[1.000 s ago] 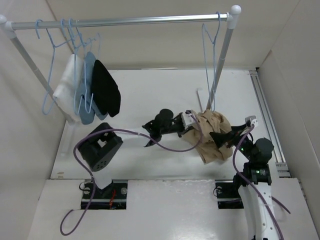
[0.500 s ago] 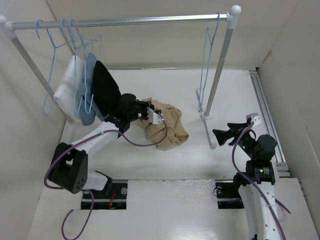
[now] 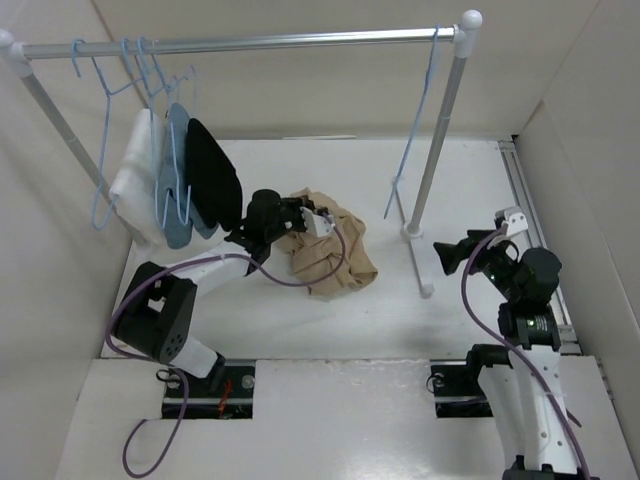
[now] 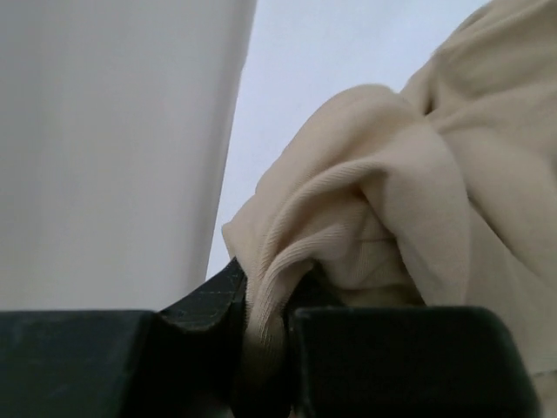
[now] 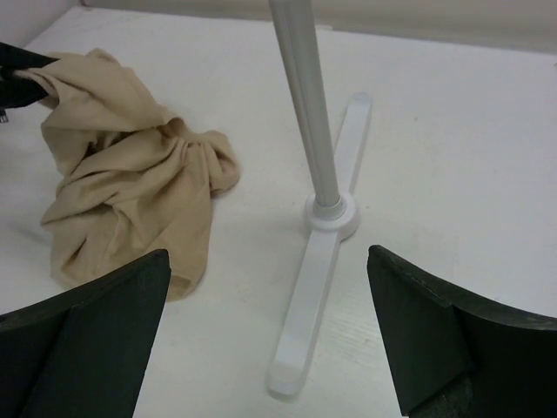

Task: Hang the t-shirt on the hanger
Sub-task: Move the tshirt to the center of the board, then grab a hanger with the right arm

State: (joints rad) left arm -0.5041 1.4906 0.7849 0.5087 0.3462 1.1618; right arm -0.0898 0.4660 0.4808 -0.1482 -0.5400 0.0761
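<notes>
My right gripper lifts to the left in the top view, onto the wire hanger's arm below the hook (image 3: pixel 422 105) next, because it hangs high from the rack's bar.
The tan t-shirt (image 3: pixel 332 255) lies crumpled on the white table, left of the rack's right pole. My left gripper (image 3: pixel 305 218) is at the shirt's upper left edge and is shut on a fold of it; the left wrist view shows the ribbed cloth (image 4: pixel 418 192) pinched between the jaws (image 4: pixel 265 326). The light-blue wire hanger (image 3: pixel 415 130) hangs bare from the right end of the rail, apart from the shirt. My right gripper (image 3: pixel 445 255) is open and empty, by the rack's foot. In the right wrist view its jaws (image 5: pixel 268 270) stand wide, with the shirt (image 5: pixel 130 183) at the left.
The silver rail (image 3: pixel 280 42) spans the back. Its right pole (image 5: pixel 305 87) stands on a white foot (image 5: pixel 318 261) between the shirt and my right gripper. Several blue hangers at the left carry a white (image 3: pixel 130 185), a light-blue (image 3: pixel 172 195) and a black garment (image 3: pixel 212 180). Walls close both sides.
My left arm has swung left, dragging the t-shirt from under the bare hanger to the table's middle left. My right gripper drew back to the right.
</notes>
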